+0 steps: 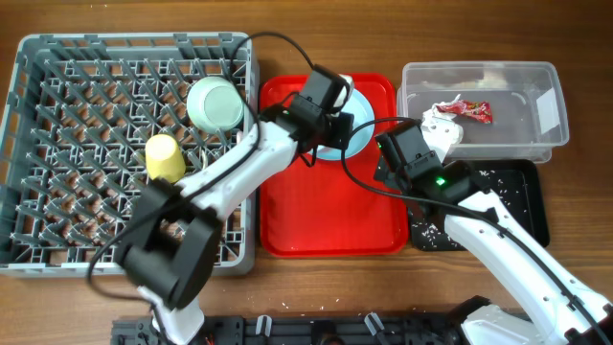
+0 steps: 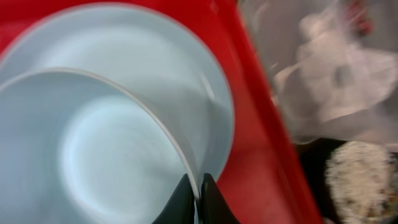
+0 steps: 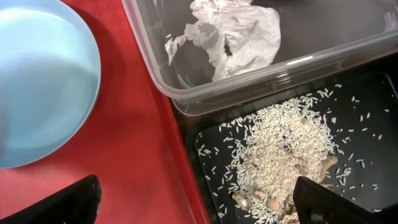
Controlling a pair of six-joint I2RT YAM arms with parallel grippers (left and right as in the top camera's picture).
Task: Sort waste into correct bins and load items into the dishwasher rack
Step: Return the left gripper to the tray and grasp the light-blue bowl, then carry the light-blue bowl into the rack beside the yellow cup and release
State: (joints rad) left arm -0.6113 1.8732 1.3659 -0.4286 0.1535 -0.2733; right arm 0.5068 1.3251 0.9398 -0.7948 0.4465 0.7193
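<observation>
My left gripper rises next, goes left in the overhead view, tilts, lowers and releases the bowl, as rack (image 1: 29, 144) slots beside the yellow cup stand empty.
My left gripper (image 2: 199, 194) is shut on the rim of the pale blue bowl (image 2: 93, 155), which is held up above the light blue plate (image 2: 186, 62) on the red tray; in the overhead view the left gripper (image 1: 330, 120) covers most of the plate (image 1: 359, 129). My right gripper (image 3: 199, 205) is open and empty over the edge between the red tray and the black tray (image 3: 373, 124), which holds rice crumbs (image 3: 286, 155). The paper wad (image 3: 230, 34) lies in the clear tub (image 1: 536, 77) with the red wrapper (image 1: 476, 111). The grey rack (image 1: 29, 144) holds the pale green bowl (image 1: 218, 103) and yellow cup (image 1: 165, 158). Spoon and fork are out of view.
The red tray (image 1: 326, 211) lies between the rack and the two bins. The black tray (image 1: 522, 206) sits in front of the clear tub. Cables run from both arms over the red tray's far end.
</observation>
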